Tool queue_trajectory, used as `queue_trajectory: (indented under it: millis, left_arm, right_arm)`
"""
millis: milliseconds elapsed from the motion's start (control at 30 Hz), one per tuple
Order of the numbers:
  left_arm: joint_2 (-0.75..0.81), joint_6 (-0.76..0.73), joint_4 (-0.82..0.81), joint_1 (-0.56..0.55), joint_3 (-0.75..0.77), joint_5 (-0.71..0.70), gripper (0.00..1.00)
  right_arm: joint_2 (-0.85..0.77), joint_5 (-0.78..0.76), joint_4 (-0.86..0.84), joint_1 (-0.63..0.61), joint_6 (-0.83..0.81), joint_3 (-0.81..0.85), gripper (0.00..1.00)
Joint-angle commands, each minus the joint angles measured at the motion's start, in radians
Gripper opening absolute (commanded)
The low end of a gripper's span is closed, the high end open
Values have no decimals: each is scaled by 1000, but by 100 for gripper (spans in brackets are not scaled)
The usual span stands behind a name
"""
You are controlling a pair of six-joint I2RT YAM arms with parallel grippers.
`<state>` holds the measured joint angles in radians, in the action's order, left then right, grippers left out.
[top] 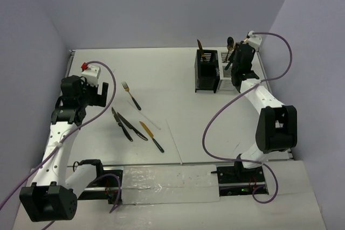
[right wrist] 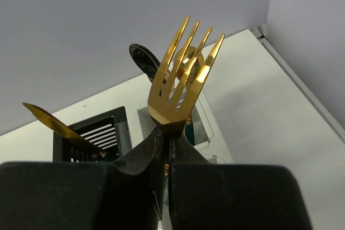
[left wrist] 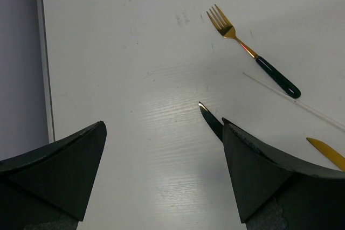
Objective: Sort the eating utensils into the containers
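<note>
Spoons already stand in the caddy's far section, so next my right gripper should lower over the white caddy's near section (top: 226,71) and release the gold fork handle down.
The black caddy (top: 206,74) and the white caddy (top: 225,77) stand joined at the back right. A gold knife (top: 200,48) sticks out of the black one, a black spoon (top: 230,43) out of the white one. My right gripper (top: 241,60) is over the white caddy, shut on a gold fork (right wrist: 183,79) held tines up. My left gripper (top: 94,94) is open and empty at the left. On the table lie a gold fork with a dark handle (top: 131,96), two black knives (top: 125,124), a gold knife (top: 152,136) and two white sticks (top: 143,114).
The table's left edge rail (left wrist: 44,57) runs close to my left gripper. Purple cables (top: 221,114) loop from both arms over the table. The grey walls close in behind and on both sides.
</note>
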<state>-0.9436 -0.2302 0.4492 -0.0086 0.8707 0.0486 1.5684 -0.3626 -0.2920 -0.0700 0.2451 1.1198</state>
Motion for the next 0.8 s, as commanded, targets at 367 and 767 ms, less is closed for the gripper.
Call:
queue_trajectory:
  millis: [367, 767]
  left_arm:
    - [-8, 3, -84, -1, 10, -9, 99]
    - [26, 5, -72, -1, -39, -26, 99]
  right_arm:
    - [70, -16, 62, 25, 11, 31, 0]
    - [-91, 97, 160, 24, 77, 23, 69]
